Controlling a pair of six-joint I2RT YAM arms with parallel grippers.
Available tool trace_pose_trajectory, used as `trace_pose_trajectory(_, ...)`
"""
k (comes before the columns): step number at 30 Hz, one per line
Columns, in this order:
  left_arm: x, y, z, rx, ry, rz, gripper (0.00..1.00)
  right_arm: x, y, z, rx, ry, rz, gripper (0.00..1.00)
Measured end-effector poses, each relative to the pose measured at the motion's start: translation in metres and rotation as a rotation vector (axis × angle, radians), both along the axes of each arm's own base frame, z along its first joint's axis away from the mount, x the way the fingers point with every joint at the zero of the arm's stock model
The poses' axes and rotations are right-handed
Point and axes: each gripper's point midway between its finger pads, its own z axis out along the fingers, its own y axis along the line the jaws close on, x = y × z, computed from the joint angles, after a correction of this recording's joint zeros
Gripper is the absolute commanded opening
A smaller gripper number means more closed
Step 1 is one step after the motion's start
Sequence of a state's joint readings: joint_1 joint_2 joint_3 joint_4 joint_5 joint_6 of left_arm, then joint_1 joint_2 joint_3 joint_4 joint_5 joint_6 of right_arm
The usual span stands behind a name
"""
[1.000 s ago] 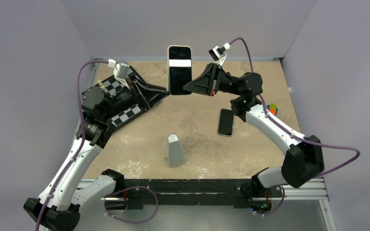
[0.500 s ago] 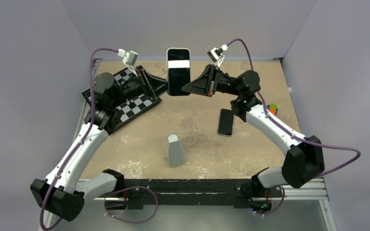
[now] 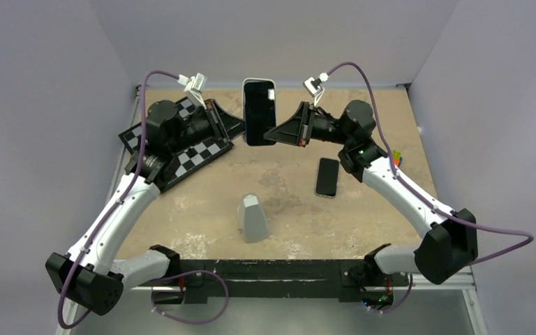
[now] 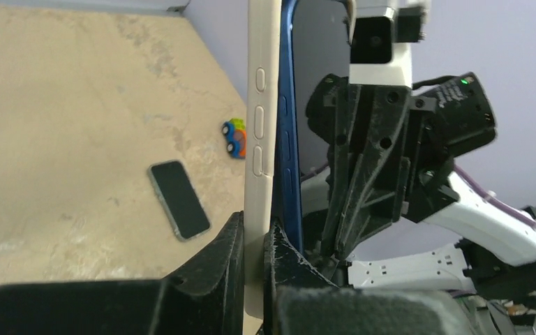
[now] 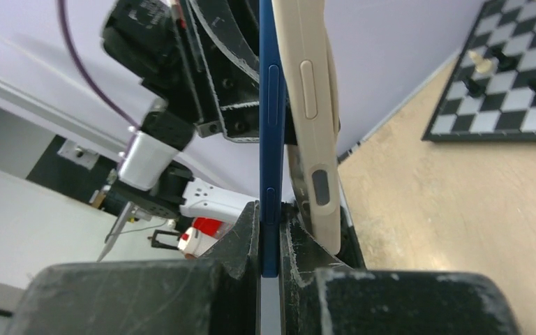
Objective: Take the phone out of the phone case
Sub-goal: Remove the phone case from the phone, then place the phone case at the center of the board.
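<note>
My left gripper draws the splayed case off the phone next, lowers it flat and releases it on the clear tabletop point(image 4: 66, 143) that lies below, beside the chessboard.
The phone point(image 3: 259, 115) is held upright in the air above the far middle of the table, black screen toward the camera. Its blue edge shows in the left wrist view point(image 4: 287, 139) and the right wrist view point(image 5: 271, 139). The phone case point(image 4: 262, 125) is a pale whitish shell lying against the phone's back, and it splays away from the phone at one end point(image 5: 314, 105). My left gripper point(image 3: 241, 127) is shut on the case's edge point(image 4: 255, 244). My right gripper point(image 3: 270, 134) is shut on the phone's blue edge point(image 5: 271, 230).
Another black phone point(image 3: 327, 176) lies flat on the table right of centre, and it also shows in the left wrist view point(image 4: 179, 199). A grey tapered block point(image 3: 254, 218) stands near the front middle. A chessboard point(image 3: 181, 150) lies at the back left. A small colourful toy point(image 3: 394, 158) sits at the right.
My left arm has turned its wrist a little beside the phone. The white band on the screen has gone. The right gripper has kept its hold.
</note>
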State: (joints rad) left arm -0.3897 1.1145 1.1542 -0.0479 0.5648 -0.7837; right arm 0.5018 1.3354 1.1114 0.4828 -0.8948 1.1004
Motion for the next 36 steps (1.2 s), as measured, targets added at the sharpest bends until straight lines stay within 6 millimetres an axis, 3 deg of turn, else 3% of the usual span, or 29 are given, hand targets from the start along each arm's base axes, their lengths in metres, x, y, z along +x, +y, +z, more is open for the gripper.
trace_pose_trajectory(4,0.009,0.010,-0.029,0.037,0.139,0.100,0.00,0.000,-0.002,-0.035,-0.096,0.026,-0.039,0.00)
trace_pose_trajectory(7,0.035,0.031,-0.050,0.031,0.218,0.255,0.00,-0.014,-0.011,-0.064,-0.160,0.060,-0.042,0.00)
trace_pose_trajectory(10,0.055,0.038,-0.073,0.026,0.290,0.329,0.00,-0.026,-0.021,-0.080,-0.196,0.071,-0.062,0.00)
trace_pose_trajectory(15,0.084,0.026,-0.113,0.053,0.388,0.327,0.00,-0.023,-0.040,-0.078,-0.259,0.002,-0.211,0.00)
trace_pose_trajectory(18,0.114,0.009,-0.140,0.096,0.452,0.284,0.00,-0.014,-0.056,-0.078,-0.327,-0.039,-0.334,0.00)
trace_pose_trajectory(25,0.171,-0.015,-0.220,0.224,0.569,0.235,0.00,-0.005,-0.084,-0.077,-0.429,-0.094,-0.487,0.00)
trace_pose_trajectory(32,0.225,-0.035,-0.239,0.263,0.558,0.208,0.00,-0.010,-0.095,-0.082,-0.467,-0.083,-0.521,0.00)
trace_pose_trajectory(36,0.239,-0.040,-0.257,0.287,0.581,0.198,0.00,-0.014,-0.100,-0.081,-0.472,-0.080,-0.535,0.00)
